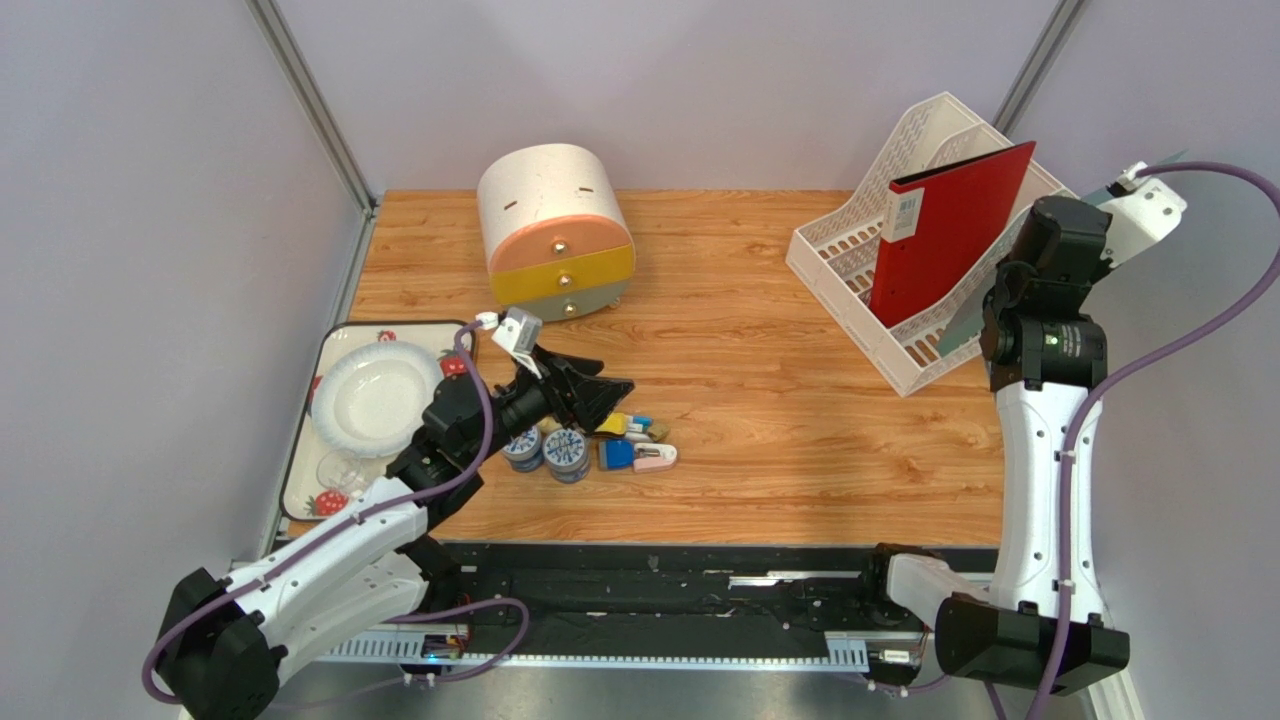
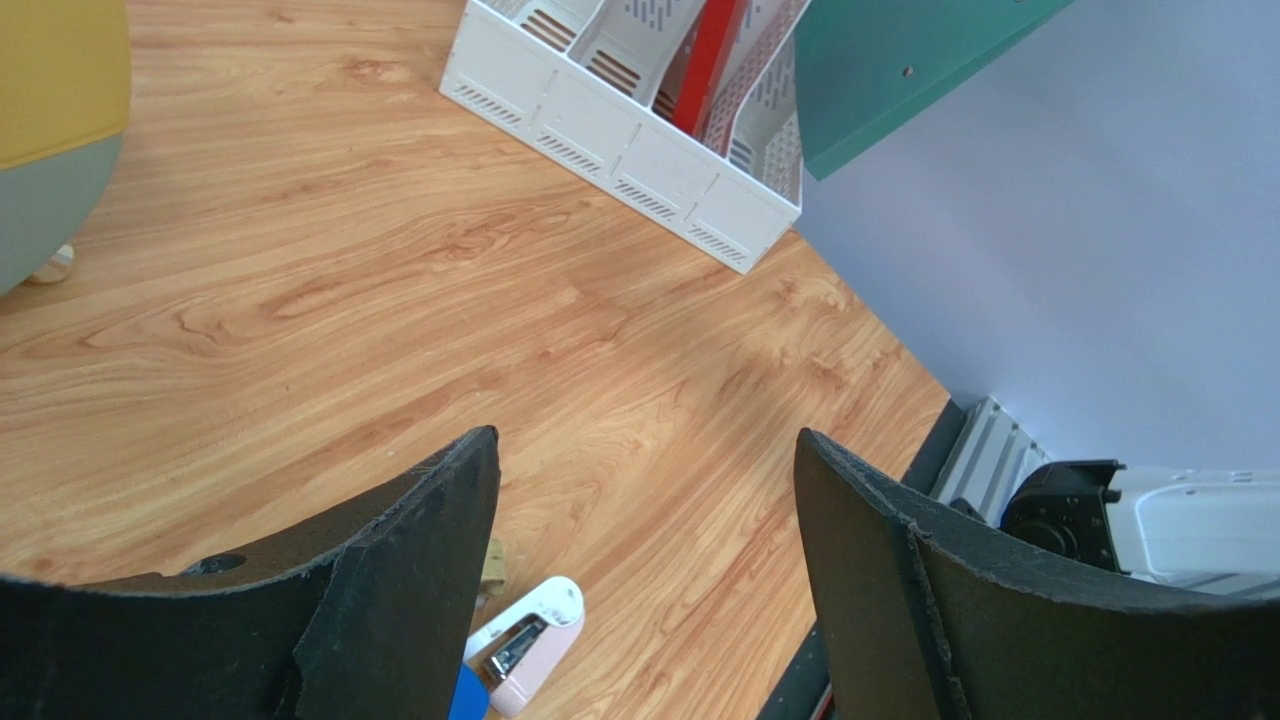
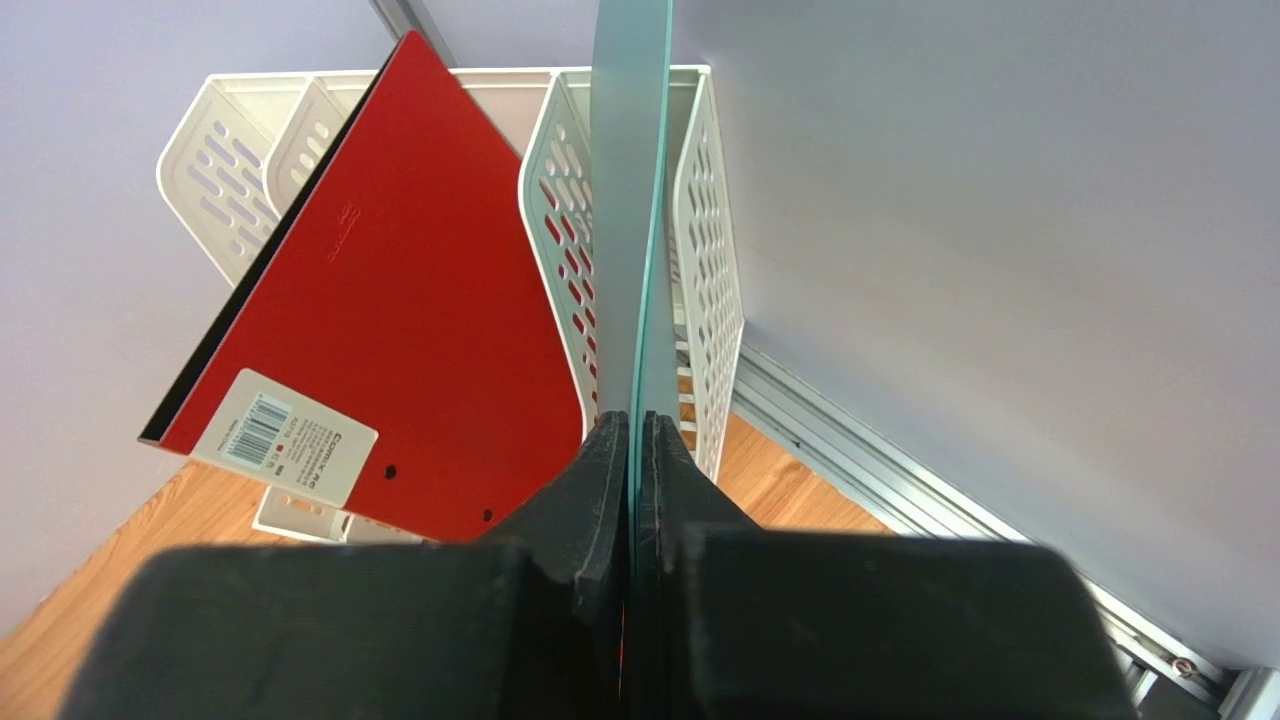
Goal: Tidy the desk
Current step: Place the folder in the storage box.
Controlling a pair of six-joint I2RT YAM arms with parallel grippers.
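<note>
I should next put the green folder (image 3: 631, 195) in my right gripper down into the open end slot of the white file rack below it, beside the red one, and let go.
The desk (image 1: 751, 435) is a wood-grain top. My left gripper (image 1: 609, 383) (image 2: 646, 438) hangs open with nothing between its fingers, just above a cluster of small items: a pink-and-white stapler (image 1: 655, 456) (image 2: 526, 638), blue clips (image 1: 616, 453) and two small jars with patterned lids (image 1: 567, 450). My right gripper (image 3: 634, 435) (image 1: 1052, 258) is shut on a thin green folder (image 3: 631, 195) (image 2: 902, 68), held upright and edge-on above the white file rack (image 1: 857, 285) (image 3: 706, 270) at the back right. A red folder (image 1: 947, 233) (image 3: 406, 300) stands in the rack.
A round drawer cabinet (image 1: 556, 233) with orange, yellow and grey drawers stands at the back centre. A strawberry-print tray (image 1: 308, 450) at the left edge carries a white plate (image 1: 376, 393). Metal rails (image 1: 676, 578) run along the near edge, and walls close off the back and sides.
</note>
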